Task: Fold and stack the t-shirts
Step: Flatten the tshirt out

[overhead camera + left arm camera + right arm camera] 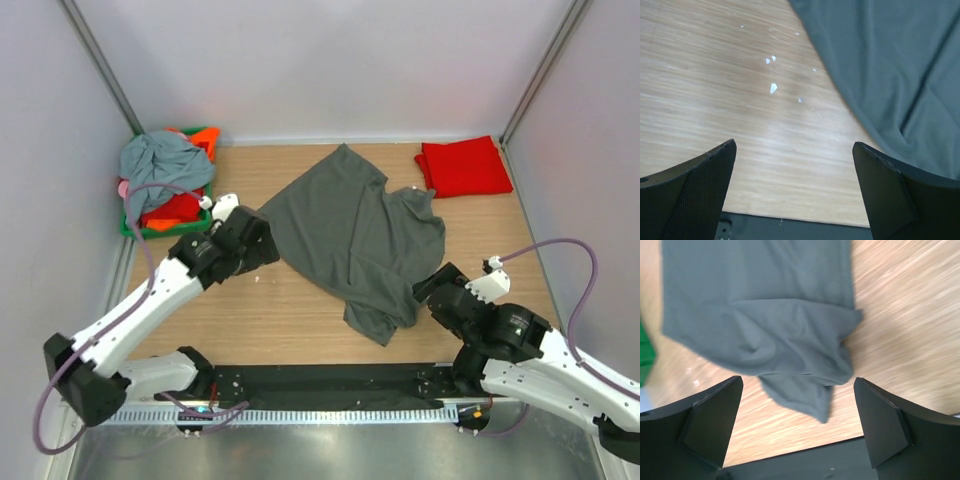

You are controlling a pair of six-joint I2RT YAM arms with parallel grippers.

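Note:
Next, my left gripper moves outward and down onto the grey shirt's corner nearest the basket, since only bare wood lies between its fingers.
A large dark charcoal-grey t-shirt (350,235) lies spread and rumpled in the middle of the table. A bright red t-shirt (463,166) lies folded at the back right. My left gripper (262,243) is open and empty at the grey shirt's left edge, over bare wood; the shirt (900,65) fills the upper right of the left wrist view. My right gripper (428,292) is open and empty beside the shirt's near right corner; that bunched corner (790,340) shows between its fingers in the right wrist view.
A green plastic basket (206,135) at the back left holds a blue-grey shirt (165,160) with red and orange cloth under it. White walls close the sides and back. A black rail (330,385) runs along the near edge.

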